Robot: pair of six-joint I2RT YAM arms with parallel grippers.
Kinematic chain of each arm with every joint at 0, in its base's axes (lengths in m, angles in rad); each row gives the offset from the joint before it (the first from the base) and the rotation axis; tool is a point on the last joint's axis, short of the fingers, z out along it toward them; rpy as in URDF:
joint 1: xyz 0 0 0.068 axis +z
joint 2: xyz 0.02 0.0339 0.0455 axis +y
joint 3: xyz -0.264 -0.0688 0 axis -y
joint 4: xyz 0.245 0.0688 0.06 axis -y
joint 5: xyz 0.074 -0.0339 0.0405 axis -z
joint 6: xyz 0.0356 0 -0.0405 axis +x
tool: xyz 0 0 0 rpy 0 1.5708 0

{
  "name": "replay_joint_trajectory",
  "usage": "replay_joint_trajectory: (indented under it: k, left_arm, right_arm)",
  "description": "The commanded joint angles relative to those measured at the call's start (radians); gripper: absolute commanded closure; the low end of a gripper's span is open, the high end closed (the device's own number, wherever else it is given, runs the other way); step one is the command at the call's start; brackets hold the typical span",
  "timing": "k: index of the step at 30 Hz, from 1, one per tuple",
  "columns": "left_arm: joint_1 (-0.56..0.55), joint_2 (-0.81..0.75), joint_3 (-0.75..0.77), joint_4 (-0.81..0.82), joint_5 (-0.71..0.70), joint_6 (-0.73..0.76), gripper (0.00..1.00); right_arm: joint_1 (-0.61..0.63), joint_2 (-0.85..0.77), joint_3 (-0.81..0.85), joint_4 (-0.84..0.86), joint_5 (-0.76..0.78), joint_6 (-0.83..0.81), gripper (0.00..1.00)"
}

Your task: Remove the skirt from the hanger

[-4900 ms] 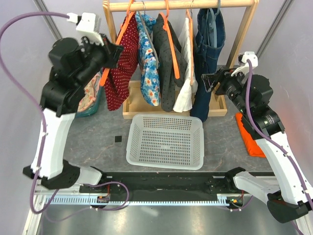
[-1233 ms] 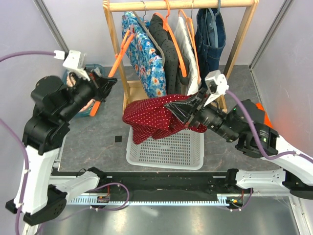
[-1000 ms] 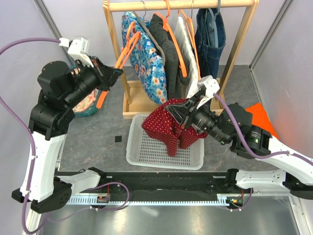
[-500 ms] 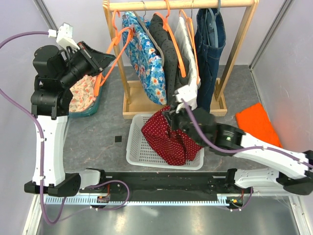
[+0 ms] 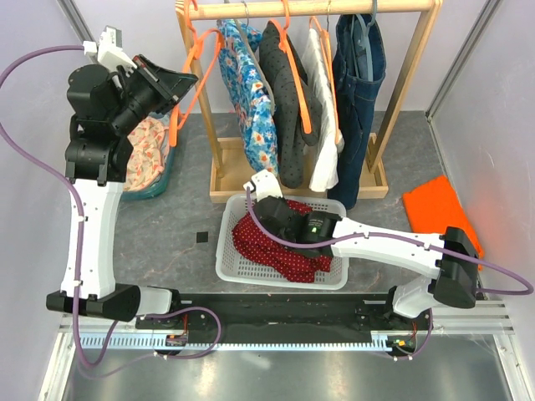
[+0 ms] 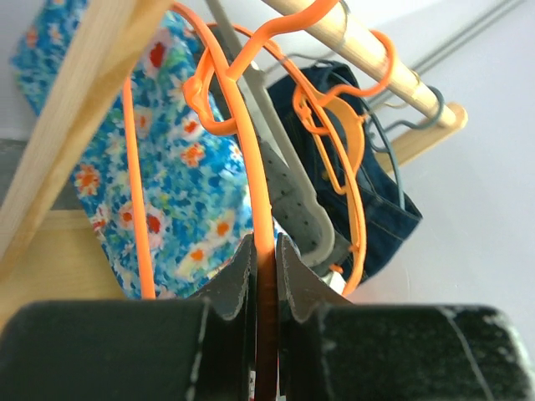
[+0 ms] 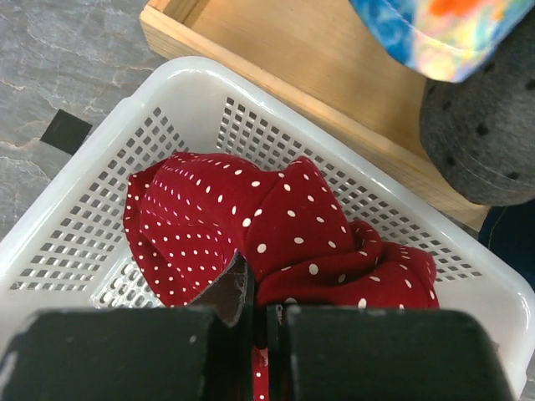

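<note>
My left gripper should move slightly outward, toward the rack's post, and then let go of the hanger's thin bar, because the skirt (image 5: 288, 255) lies in the basket.
The skirt (image 5: 288, 255), red with white dots, lies crumpled inside the white basket (image 5: 224, 266). My right gripper (image 5: 269, 227) reaches down over the basket and is shut on a fold of the skirt (image 7: 251, 209), well above the basket (image 7: 194, 71) floor; its jaws (image 7: 255, 280) pinch the cloth. The bare orange hanger (image 5: 197, 52) hangs free of the skirt, up at the left end of the rack. My left gripper (image 5: 185, 82) is shut on one of its arms. In the left wrist view the hanger (image 6: 242, 117) runs straight up from between the closed gripper (image 6: 265, 249) jaws.
A wooden rack (image 5: 309, 8) carries a blue floral garment (image 5: 251, 92), a dark dotted one (image 5: 288, 109), a white one and jeans (image 5: 359, 75) on hangers. A teal bin of floral cloth (image 5: 146, 163) stands left. Orange cloth (image 5: 435, 213) lies right.
My right gripper carried the skirt down from mid-air into the basket. My left gripper held the empty hanger up at the rail's left end.
</note>
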Motion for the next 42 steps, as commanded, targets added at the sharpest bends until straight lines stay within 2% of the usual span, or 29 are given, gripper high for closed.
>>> replay_joint_trajectory:
  k: [1, 16, 20, 26, 34, 42]
  left_arm:
    - [0.005, 0.006, 0.006, 0.103, -0.076, -0.032, 0.98]
    - [0.004, 0.084, 0.029, 0.148, -0.114, -0.001, 0.98]
    - [0.004, 0.099, -0.005, 0.146, -0.119, 0.008, 0.98]
    - [-0.022, 0.081, -0.025, 0.146, -0.116, 0.028, 0.98]
    - [-0.068, 0.033, -0.091, 0.117, -0.142, 0.084, 0.98]
    - [-0.076, 0.11, -0.003, 0.115, -0.213, 0.1, 0.98]
  right_arm:
    - [-0.012, -0.008, 0.034, 0.043, -0.004, 0.026, 1.0]
    - [-0.027, 0.078, -0.041, 0.12, -0.076, 0.118, 1.0]
    - [-0.029, 0.015, -0.116, 0.176, -0.049, 0.147, 1.0]
    - [-0.029, -0.055, -0.193, 0.174, 0.002, 0.176, 1.0]
    - [-0.029, -0.068, -0.233, 0.155, 0.022, 0.256, 1.0]
    - [-0.027, -0.074, -0.22, 0.178, -0.032, 0.256, 1.0]
